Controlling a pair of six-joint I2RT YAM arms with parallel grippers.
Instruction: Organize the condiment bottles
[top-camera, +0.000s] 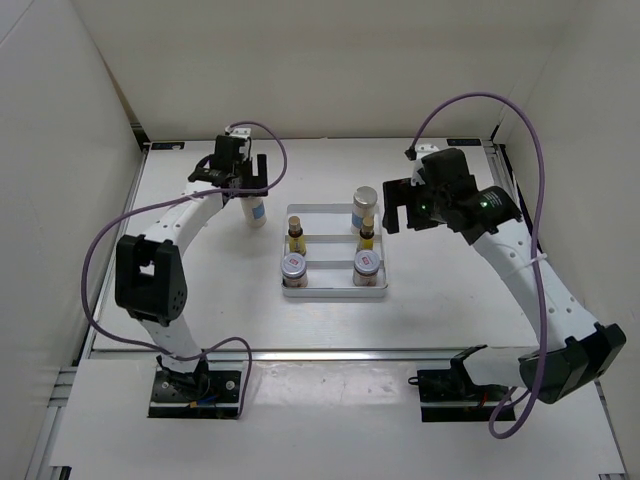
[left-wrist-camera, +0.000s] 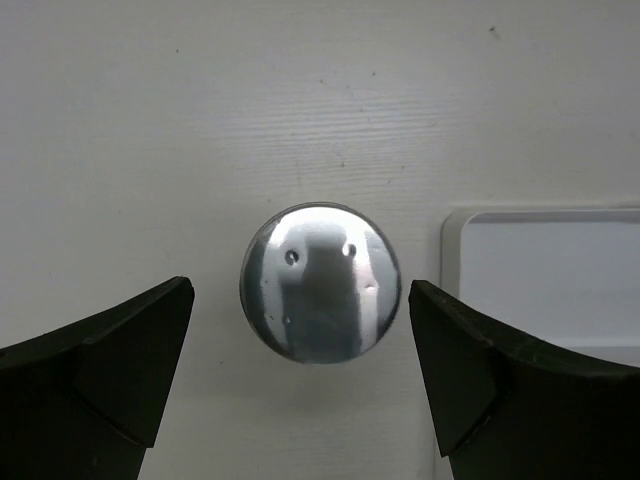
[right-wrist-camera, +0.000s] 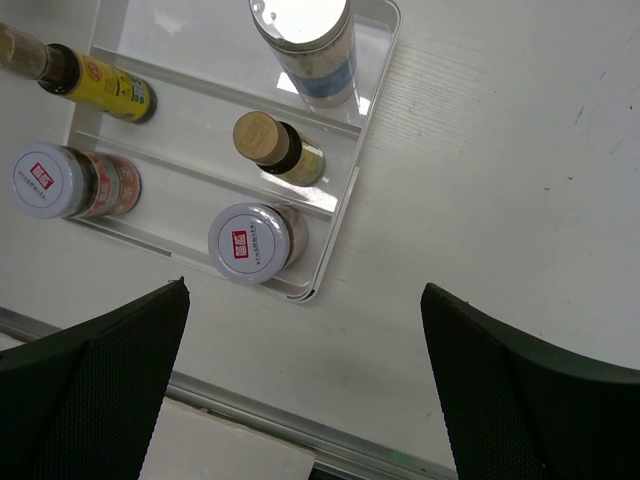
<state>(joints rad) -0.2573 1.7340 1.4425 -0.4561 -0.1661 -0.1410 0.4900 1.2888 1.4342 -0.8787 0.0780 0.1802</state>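
Note:
My left gripper will go straight down around the lone bottle's silver-capped top (top-camera: 249, 201) (left-wrist-camera: 320, 283) next and close its fingers, because that top is directly below, between the open fingers.
A white divided tray (top-camera: 322, 220) lies mid-table. In it stand one tall white silver-capped bottle (top-camera: 364, 206), two slim yellow-brown bottles (top-camera: 295, 238) (top-camera: 368, 236) and two squat red-marked jars (top-camera: 293, 266) (top-camera: 366, 263). A second tall white bottle (top-camera: 256, 209) stands on the table left of the tray. My left gripper (top-camera: 248, 190) hangs open straight above it, its silver cap (left-wrist-camera: 320, 282) centred between the fingers (left-wrist-camera: 110, 380) with gaps on both sides. My right gripper (top-camera: 400, 215) is open, raised beside the tray's right edge (right-wrist-camera: 352, 172), holding nothing.
White walls enclose the table on the left, back and right. A metal rail (right-wrist-camera: 300, 425) runs along the near table edge. The tray's corner (left-wrist-camera: 540, 290) shows just right of the lone bottle. The tray's back-left compartment holds nothing.

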